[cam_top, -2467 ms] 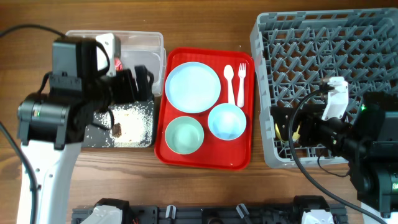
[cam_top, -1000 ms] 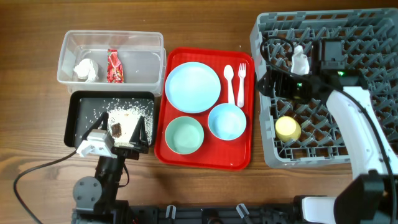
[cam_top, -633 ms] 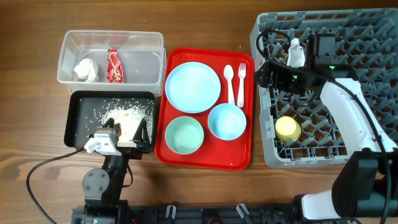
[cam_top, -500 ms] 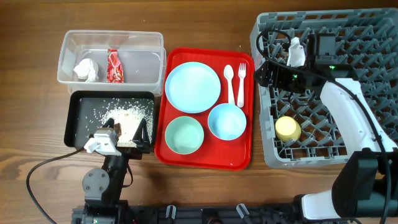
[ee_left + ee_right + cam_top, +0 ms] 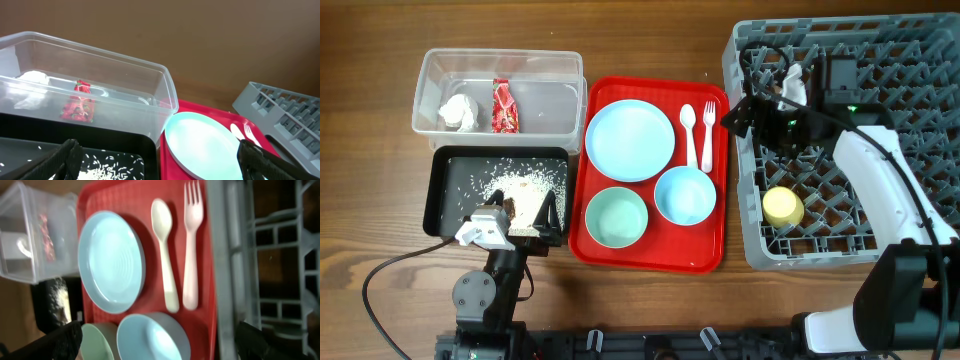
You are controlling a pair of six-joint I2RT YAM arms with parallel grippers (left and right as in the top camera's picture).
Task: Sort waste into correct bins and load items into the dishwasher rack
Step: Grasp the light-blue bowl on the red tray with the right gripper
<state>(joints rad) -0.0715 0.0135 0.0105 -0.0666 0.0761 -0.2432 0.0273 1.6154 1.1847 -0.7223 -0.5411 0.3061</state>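
My right gripper moves back and down onto the blue bowl's rack-side rim (image 5: 713,188) (image 5: 173,336) next, since the bowl sits below it and to its left in the overhead view.
The napkin (image 5: 458,112) and red wrapper (image 5: 501,105) lie in the clear tub (image 5: 430,95). Rice (image 5: 525,185) lies in the black tray (image 5: 445,190). The plate (image 5: 630,140), spoon (image 5: 689,135), fork (image 5: 708,135), blue bowl (image 5: 684,195) and green bowl (image 5: 616,217) sit on the red tray (image 5: 650,255). The yellow cup (image 5: 782,207) stands in the grey rack (image 5: 920,60). My left gripper (image 5: 525,225) is open and empty at the black tray's front edge. My right gripper (image 5: 745,110) is open and empty over the rack's left edge, above the fork (image 5: 191,245).
The left arm's base and cable lie at the table's front left. The right arm reaches across the rack from the right. Bare wood shows in front of the red tray and left of the bins.
The yellow cup was let go and stands in the rack. My right gripper has moved left to the rack's edge near the cutlery. My left arm has drawn back from the tub to the front.
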